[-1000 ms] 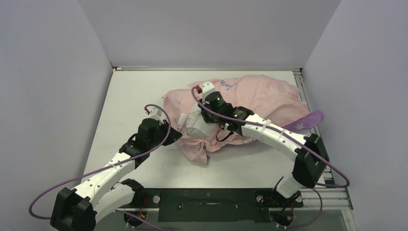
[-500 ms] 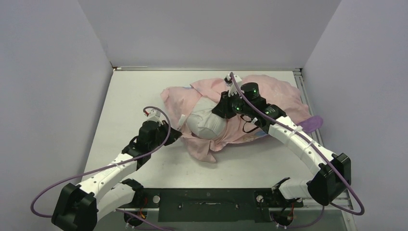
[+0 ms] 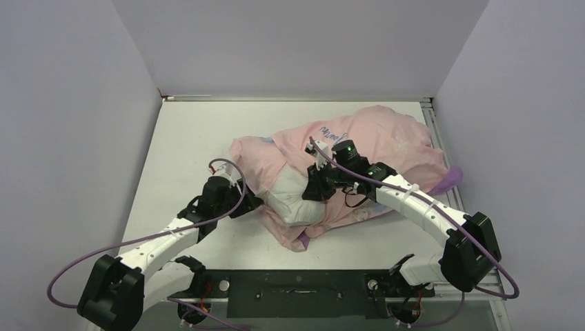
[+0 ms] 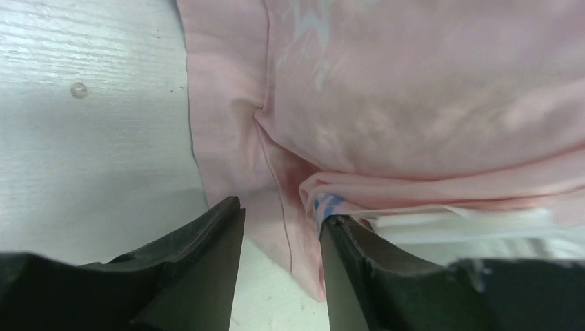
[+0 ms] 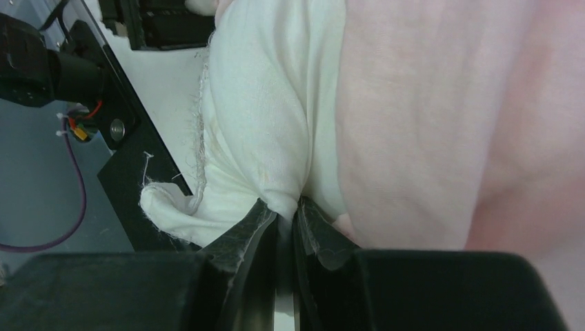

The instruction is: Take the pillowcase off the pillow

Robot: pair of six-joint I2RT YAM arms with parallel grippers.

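My right gripper already has the pinch of cloth (image 3: pixel 301 198) between its fingers and should stay nearly still over the pillow's white end and open to release it.
The pillowcase (image 3: pixel 386 141) lies inside out, pale pink, bunched over the back right of the table. The pillow (image 3: pixel 290 196) shows as a white end sticking out of its near left opening. My right gripper (image 3: pixel 312 189) is shut on a pinch of the pillow's white cloth (image 5: pixel 262 103), with the pink pillowcase (image 5: pixel 428 124) to its right; the right gripper (image 5: pixel 286 207) shows no gap. My left gripper (image 3: pixel 256 203) is open at the pillowcase's left hem. In the left wrist view the left gripper (image 4: pixel 279 221) straddles a loose pink flap (image 4: pixel 290 172), gripping nothing.
A purple corner of the pillowcase (image 3: pixel 452 176) hangs toward the table's right edge by the metal rail (image 3: pixel 431 114). The black base plate (image 3: pixel 296 284) runs along the near edge. Bare white tabletop (image 4: pixel 83 138) lies left of the cloth.
My left gripper has opened and let go of the pillowcase hem. The right gripper, still shut on the pillow, has swung back and then come nearer, and more of the white end shows.
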